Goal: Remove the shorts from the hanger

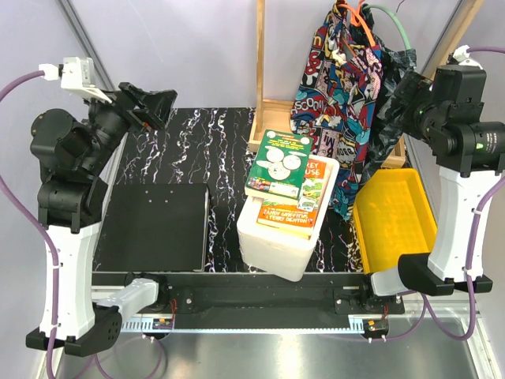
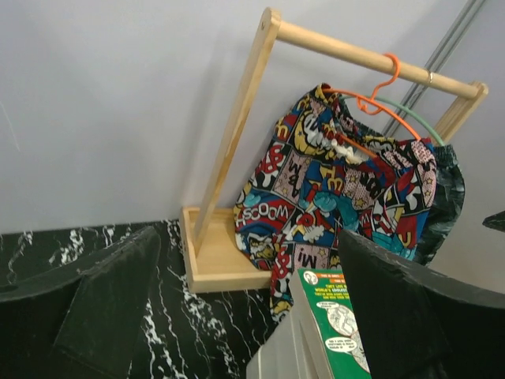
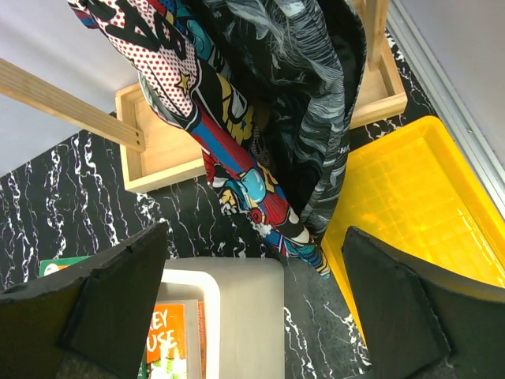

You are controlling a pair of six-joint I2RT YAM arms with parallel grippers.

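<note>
I will lift my right gripper outward and to the left in the top view, because the lower end of the orange hanger is above it, outward on that side.
Two pairs of shorts hang on a wooden rack at the back of the table. The comic-print shorts hang from an orange hanger. The dark leafy-pattern shorts hang behind them on a green hanger. My right gripper is open, raised just right of the dark shorts. In its wrist view both pairs, comic and dark, hang ahead of the open right gripper. My left gripper is open at the far left, well away. Its view shows the left gripper empty, the comic shorts beyond.
A white foam box with picture books on top stands mid-table, below the shorts' hems. A yellow tray lies under the right arm. A black board lies at front left. The rack's wooden base sits behind the box.
</note>
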